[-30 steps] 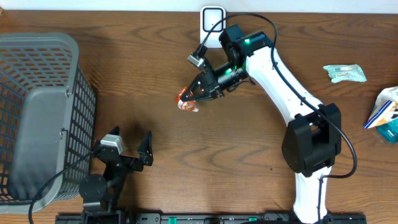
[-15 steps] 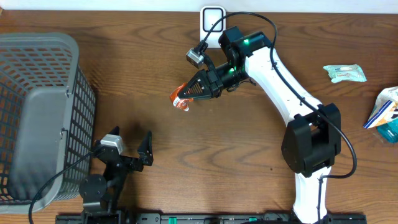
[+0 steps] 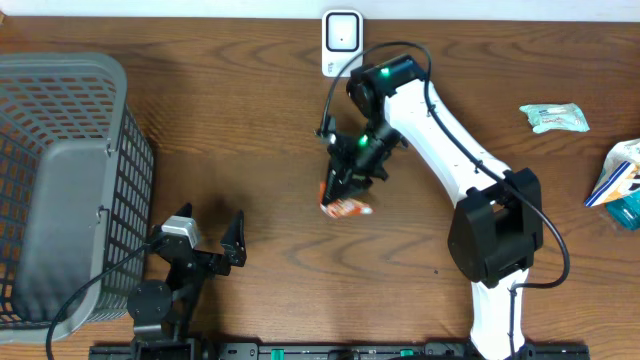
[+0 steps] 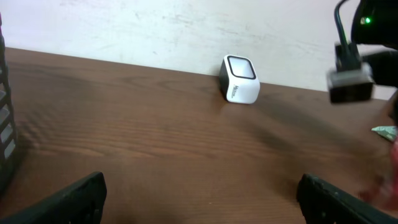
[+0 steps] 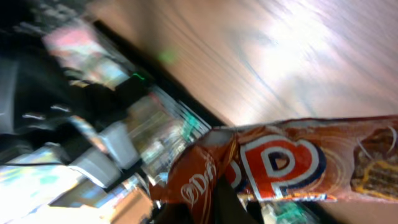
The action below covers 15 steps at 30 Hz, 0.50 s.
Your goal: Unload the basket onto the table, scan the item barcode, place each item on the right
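Note:
Next, my right gripper should lower down and to its right in the overhead view and release the packet there, since clear tabletop lies that way.
An orange-red snack packet (image 3: pixel 345 206) hangs over the middle of the table, pinched in my right gripper (image 3: pixel 341 192), which is shut on it and points toward the table's front. Close up, the packet (image 5: pixel 273 168) fills the lower part of the right wrist view, with white lettering and a large red letter on it. The white barcode scanner (image 3: pixel 341 42) stands at the table's far edge, behind the right arm; the left wrist view has the scanner (image 4: pixel 239 88) facing it. My left gripper (image 3: pixel 208 236) rests open at the front left, nothing between its fingers (image 4: pixel 78 196).
A grey wire basket (image 3: pixel 60 180) fills the left side. A pale green packet (image 3: pixel 555 118) and a blue-and-white packet (image 3: pixel 620 185) lie at the right edge. Bare brown tabletop lies between the two arms.
The right arm has swung the packet from in front of the scanner down and toward the table's middle, turning the wrist toward the front. The left arm has not moved.

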{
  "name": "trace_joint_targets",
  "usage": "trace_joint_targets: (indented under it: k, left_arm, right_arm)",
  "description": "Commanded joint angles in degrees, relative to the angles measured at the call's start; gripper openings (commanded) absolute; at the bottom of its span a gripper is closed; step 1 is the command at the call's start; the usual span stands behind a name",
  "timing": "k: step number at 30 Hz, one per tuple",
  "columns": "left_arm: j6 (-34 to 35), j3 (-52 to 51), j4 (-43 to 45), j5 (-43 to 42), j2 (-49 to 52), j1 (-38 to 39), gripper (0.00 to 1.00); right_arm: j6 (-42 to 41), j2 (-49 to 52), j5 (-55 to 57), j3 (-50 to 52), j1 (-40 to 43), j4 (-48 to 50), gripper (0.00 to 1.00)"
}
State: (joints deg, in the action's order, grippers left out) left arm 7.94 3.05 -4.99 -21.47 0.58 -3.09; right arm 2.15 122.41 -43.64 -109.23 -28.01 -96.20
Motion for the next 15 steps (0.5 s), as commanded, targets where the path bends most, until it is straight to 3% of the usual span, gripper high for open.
trace_joint_targets:
  k: [1,6,15]
  left_arm:
    - [0.5,-0.96,-1.66,-0.09,-0.35,0.28,0.98]
    - [0.5,-0.96,-1.66,-0.09,-0.35,0.28,0.98]
    - [0.5,-0.96,-1.66,-0.09,-0.35,0.28,0.98]
  right_arm:
    - [-5.09,-0.26,14.4,0.44,-0.87,-1.31,0.02]
    - [-1.77,0.37,19.69,3.69,-2.23,0.24,0.01]
    - [1.2,4.39,19.3,13.33,-1.95,6.67,0.01]
